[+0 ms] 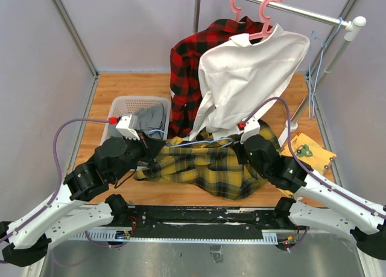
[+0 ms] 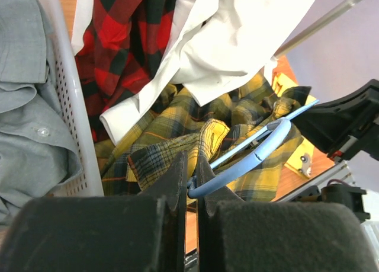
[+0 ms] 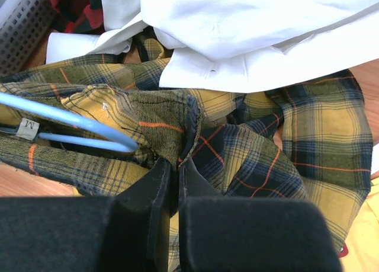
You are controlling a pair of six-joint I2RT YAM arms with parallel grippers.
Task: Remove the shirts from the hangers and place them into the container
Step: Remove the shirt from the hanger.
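The yellow plaid shirt's middle (image 1: 193, 162) (image 2: 254, 178) is to the right in the top view, so I need to move my left gripper over it toward my right gripper next and let go of the hanger.
The yellow-and-dark-green plaid shirt (image 1: 205, 165) lies crumpled on the table between my arms, with a thin light-blue hanger (image 2: 254, 156) still inside it. My left gripper (image 2: 190, 180) is shut on that hanger's end. My right gripper (image 3: 176, 165) is shut on a fold of the yellow plaid shirt (image 3: 296, 141), next to the hanger (image 3: 65, 118). The white shirt (image 1: 247, 72) and the red-and-black plaid shirt (image 1: 187, 66) hang on pink hangers (image 1: 265, 14) from the rail. The grey shirt (image 2: 23, 106) lies in the white basket (image 1: 129, 102) at the left.
The metal rail (image 1: 289, 8) crosses the back right, and a bare light-blue hanger (image 1: 316, 66) dangles from its right end. A flat yellow cloth (image 1: 310, 150) lies at the right, beside my right arm. The hanging white shirt's hem drapes over the yellow plaid shirt.
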